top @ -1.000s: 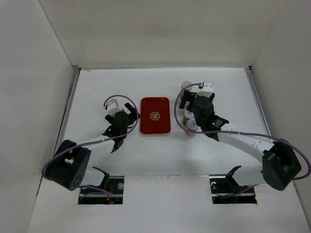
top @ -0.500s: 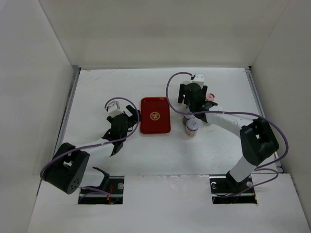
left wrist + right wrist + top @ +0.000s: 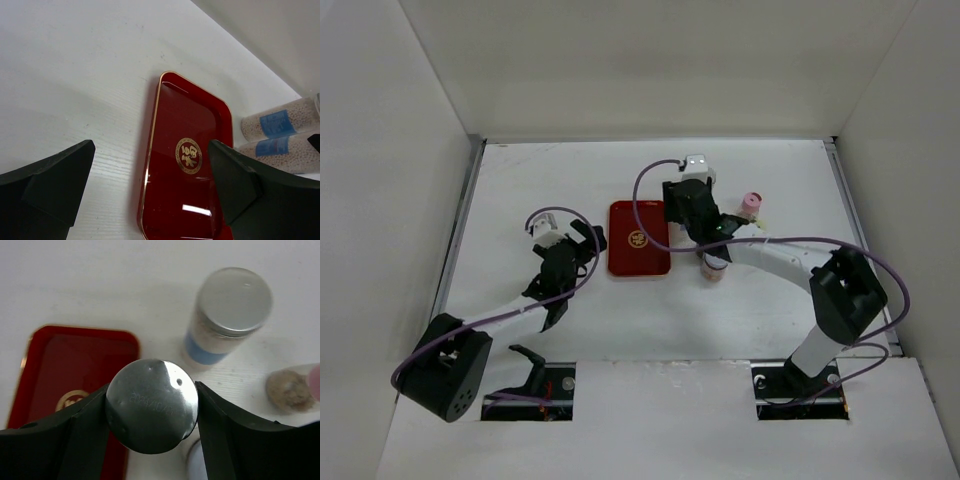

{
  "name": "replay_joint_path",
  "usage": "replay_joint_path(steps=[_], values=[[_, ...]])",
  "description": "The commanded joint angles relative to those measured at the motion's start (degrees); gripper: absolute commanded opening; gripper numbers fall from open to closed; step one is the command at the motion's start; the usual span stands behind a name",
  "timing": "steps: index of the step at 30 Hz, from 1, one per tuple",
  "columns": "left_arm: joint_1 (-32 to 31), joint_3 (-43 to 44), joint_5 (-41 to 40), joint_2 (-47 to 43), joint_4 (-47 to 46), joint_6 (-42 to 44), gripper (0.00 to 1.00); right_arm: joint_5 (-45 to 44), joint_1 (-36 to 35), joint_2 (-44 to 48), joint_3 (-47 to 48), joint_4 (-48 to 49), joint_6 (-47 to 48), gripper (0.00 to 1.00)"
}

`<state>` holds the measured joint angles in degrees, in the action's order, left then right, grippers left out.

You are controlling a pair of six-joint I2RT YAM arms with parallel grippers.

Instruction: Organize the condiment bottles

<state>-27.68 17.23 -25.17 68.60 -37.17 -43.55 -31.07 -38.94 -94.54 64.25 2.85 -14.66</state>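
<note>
The bottle needs to be released in the tray's empty far corner [image 3: 623, 214] [image 3: 52, 349], so my right gripper needs to move across the tray. That corner is to the gripper's left in the top view.
In the right wrist view my right gripper [image 3: 151, 390] is shut on a silver-capped condiment bottle [image 3: 150, 407], with both fingers against the cap, beside the right edge of the red tray [image 3: 70, 365]. Behind it stands a second silver-capped bottle with a blue label [image 3: 227, 315]. A pink-capped bottle [image 3: 752, 203] stands further right, and a pale-capped one [image 3: 715, 265] stands nearer the front. From above, my right gripper [image 3: 686, 212] hides the held bottle. My left gripper [image 3: 151, 146] is open over the table, just left of the tray [image 3: 187, 160], with nothing between its fingers.
Two blue-labelled bottles [image 3: 280, 122] show beyond the tray in the left wrist view. White walls close the table [image 3: 520, 180] in at the back and on both sides. The right arm's cable loops above the tray's far right corner.
My right arm has swung left to the tray's right edge and its jaws have closed on a silver-capped bottle. The pink-capped bottle has come into view. The left gripper has shifted slightly.
</note>
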Motion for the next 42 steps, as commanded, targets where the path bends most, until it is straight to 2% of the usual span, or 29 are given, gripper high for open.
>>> replay_joint_path(steps=[1,6,10,16,22,24,27,30,32,36,42], values=[[1.0,-1.9,-2.9,-2.5,-3.0,-2.4,1.0,-0.1,-3.5,1.7,6.6,9.3,2.5,0.43],[4.7,-3.6,-0.5,-3.6,-1.9,-6.1,1.0,3.6,-5.7,-6.5,14.0,10.1,0.8,0.41],[5.3,-3.4,1.2,-2.8,-1.8,-6.5,1.0,3.4,-6.9,-11.4,20.4,9.5,1.6,0.42],[5.9,-3.4,2.3,-1.5,-2.2,-7.3,1.0,7.8,-7.0,-17.2,26.4,9.1,-0.6,0.42],[6.4,-3.5,2.8,-1.8,-2.2,-7.6,1.0,8.5,-7.5,-22.3,29.5,8.7,-2.6,0.42],[6.3,-3.6,2.7,-2.2,-2.4,-7.6,1.0,8.4,-7.9,-23.0,29.6,8.2,-2.9,0.46],[6.4,-3.3,3.1,-1.2,-2.3,-7.6,1.0,8.0,-8.3,-23.0,28.6,8.5,-3.0,0.63],[6.4,-3.4,3.1,-1.7,-2.3,-7.6,1.0,7.7,-8.6,-19.6,26.5,8.9,-3.1,0.82],[6.3,-3.3,2.9,-1.5,-2.4,-7.5,1.0,7.6,-8.6,-15.2,23.8,9.8,-3.0,0.88],[6.4,-3.5,3.2,-2.1,-2.4,-7.6,1.0,7.2,-8.3,-4.2,15.0,11.5,-2.2,0.92],[5.8,-3.2,3.6,-1.4,-2.4,-7.6,1.0,2.5,-4.0,15.1,-8.0,11.7,-3.3,0.92]])
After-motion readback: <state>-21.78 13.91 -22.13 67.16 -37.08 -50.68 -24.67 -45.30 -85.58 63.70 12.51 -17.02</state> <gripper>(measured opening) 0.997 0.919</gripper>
